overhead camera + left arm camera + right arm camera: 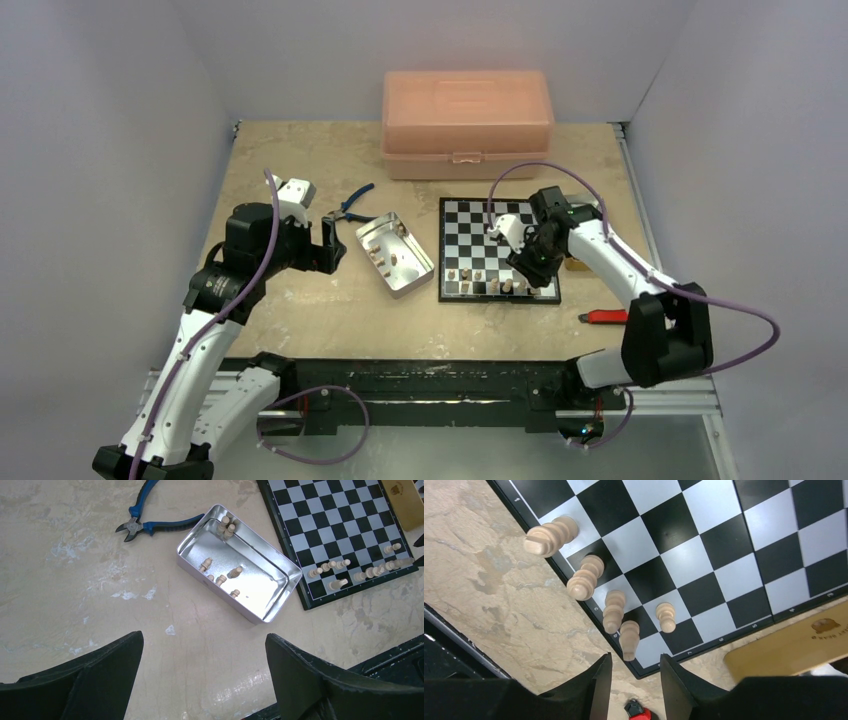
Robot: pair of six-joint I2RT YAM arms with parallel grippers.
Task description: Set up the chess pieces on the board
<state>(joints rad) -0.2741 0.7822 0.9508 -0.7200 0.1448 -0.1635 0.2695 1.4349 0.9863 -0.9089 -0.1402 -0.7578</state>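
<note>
My left gripper should next go right in the top view and down around the head of the tin's middle piece (235, 572), which stands apart below there.
The board (498, 228) lies right of centre with several light tan chess pieces (478, 281) along its near edge. In the right wrist view these pieces stand in a row on the board (684, 560). The nearest piece (629, 639) has its head just between my right gripper's (635, 656) fingertips, with a gap on each side. That gripper (524, 272) is open over the board's near right corner. My left gripper (204, 637) hangs wide open and empty over bare table, left of a shiny tin (280, 570) that holds several more pieces (220, 579).
A pink plastic box (467, 120) stands behind the board. Blue-handled pliers (352, 205) lie behind the tin (395, 252). A small wooden box (794, 645) sits against the board's right edge. A red-handled tool (606, 317) lies near the right arm.
</note>
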